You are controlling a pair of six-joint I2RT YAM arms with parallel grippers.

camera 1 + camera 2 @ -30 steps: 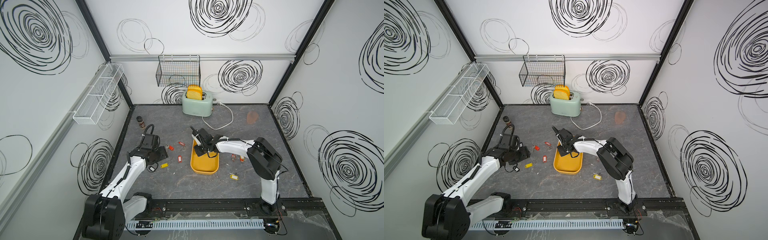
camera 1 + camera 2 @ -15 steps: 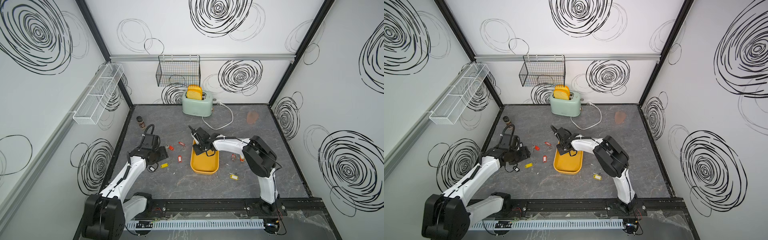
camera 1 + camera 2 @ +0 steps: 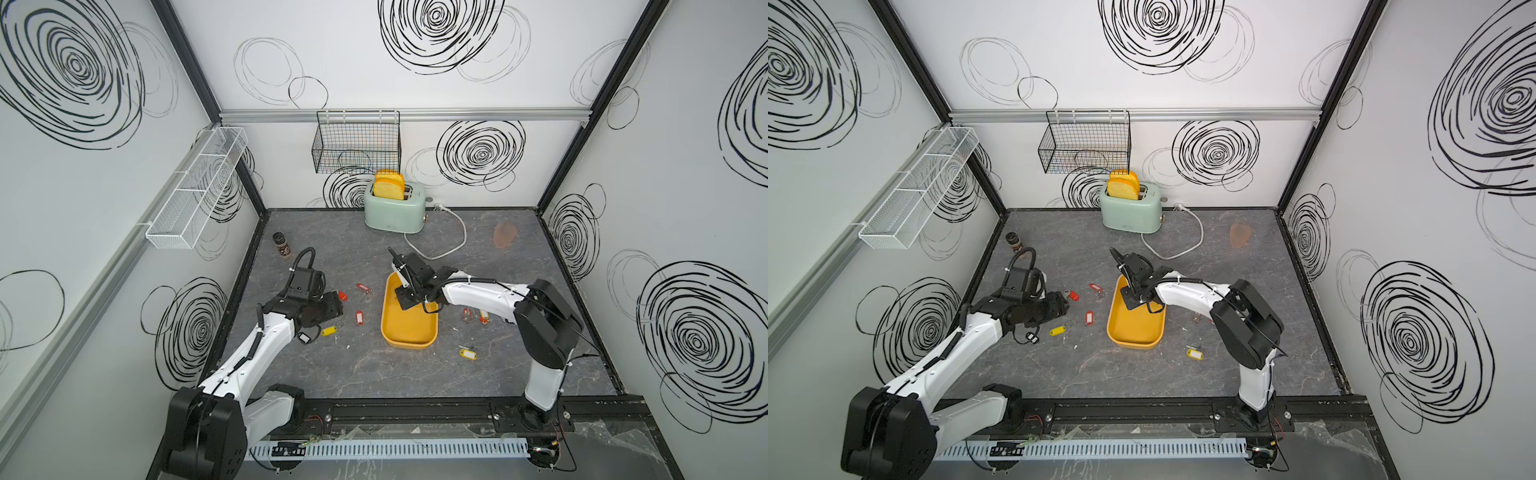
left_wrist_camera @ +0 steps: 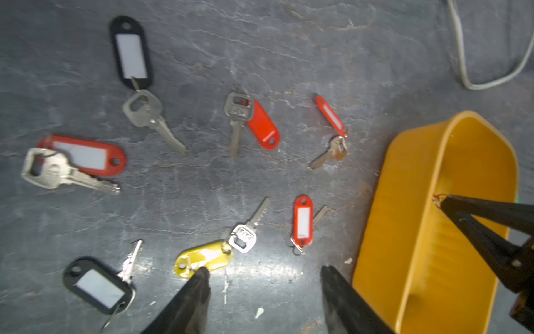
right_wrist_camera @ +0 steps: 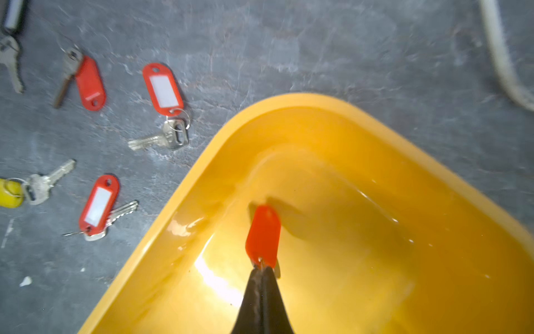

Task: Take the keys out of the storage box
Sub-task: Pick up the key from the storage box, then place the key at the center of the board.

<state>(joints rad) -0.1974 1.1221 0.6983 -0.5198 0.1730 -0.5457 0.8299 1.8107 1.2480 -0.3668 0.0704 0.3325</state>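
The key needs to move next with my right gripper up from the box, then right, back and down to be released, because the bare tabletop [image 3: 495,346] beside the near yellow tag is to the right of the box, level with its near end.
The mustard-yellow storage box [image 3: 409,330] [image 3: 1133,328] lies mid-table. My right gripper [image 5: 261,267] reaches down into its far end [image 3: 405,300] and is shut on a red-tagged key [image 5: 263,235], gripping the ring end of the tag; the key's blade is hidden. No other key shows in the box [image 5: 361,179]. Several keys lie on the table left of the box, among them a red-tagged one [image 4: 302,221] and a yellow-tagged one [image 4: 202,257]. More lie right of the box [image 3: 467,353]. My left gripper [image 4: 264,271] hangs open above the table beside the box's left wall [image 4: 404,217], holding nothing.
A mint toaster [image 3: 395,208] with toast stands at the back, its white cord [image 3: 455,245] curling behind the right arm. A small dark jar [image 3: 281,245] sits far left. A black wire basket [image 3: 357,143] and a white mesh basket [image 3: 195,195] hang on the walls.
My right gripper's jaws have closed on the red-tagged key inside the box, and the right arm has shifted slightly. The left arm has moved slightly right, toward the box.
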